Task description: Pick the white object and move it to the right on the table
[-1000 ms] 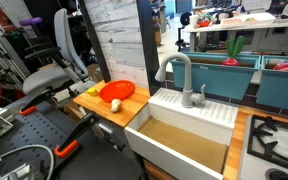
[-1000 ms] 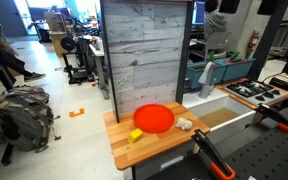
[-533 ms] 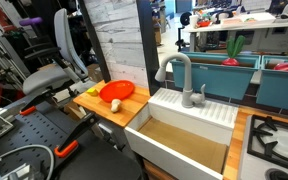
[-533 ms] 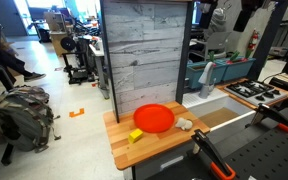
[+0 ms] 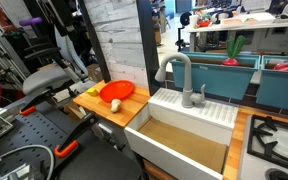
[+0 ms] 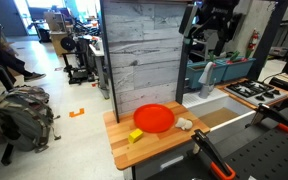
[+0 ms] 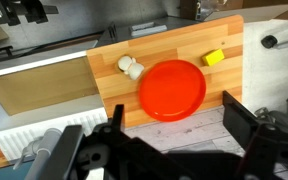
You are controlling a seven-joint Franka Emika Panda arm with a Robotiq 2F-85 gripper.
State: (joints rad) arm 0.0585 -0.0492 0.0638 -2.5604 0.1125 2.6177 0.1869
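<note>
My gripper's fingers are open and empty, still high above the table. My gripper should next go down toward the plate's sink side, over the small cream-white lump (image 6: 185,124) (image 7: 131,68).
The white object (image 7: 131,68), a small cream-white lump, lies on the light-brown wooden table (image 7: 164,45) next to a red-orange plate (image 7: 172,87). A small yellow piece (image 7: 214,57) lies on the plate's other side. In both exterior views the white object (image 5: 115,104) (image 6: 185,124) sits at the plate's edge, on the side toward the sink. My gripper (image 7: 174,125) is open and empty. It hangs high above the table (image 6: 149,150), up near the top of an exterior view (image 6: 212,30), and touches nothing.
A white sink unit (image 5: 184,125) with a grey faucet (image 5: 181,75) adjoins the table. A wooden counter with stove burners (image 5: 279,140) lies beyond the sink. A tall grey plank wall (image 6: 144,50) stands behind the table. An office chair (image 5: 54,70) is nearby.
The arm and gripper have come into the exterior views from above and moved over toward the table. The white object, plate and yellow piece have not moved.
</note>
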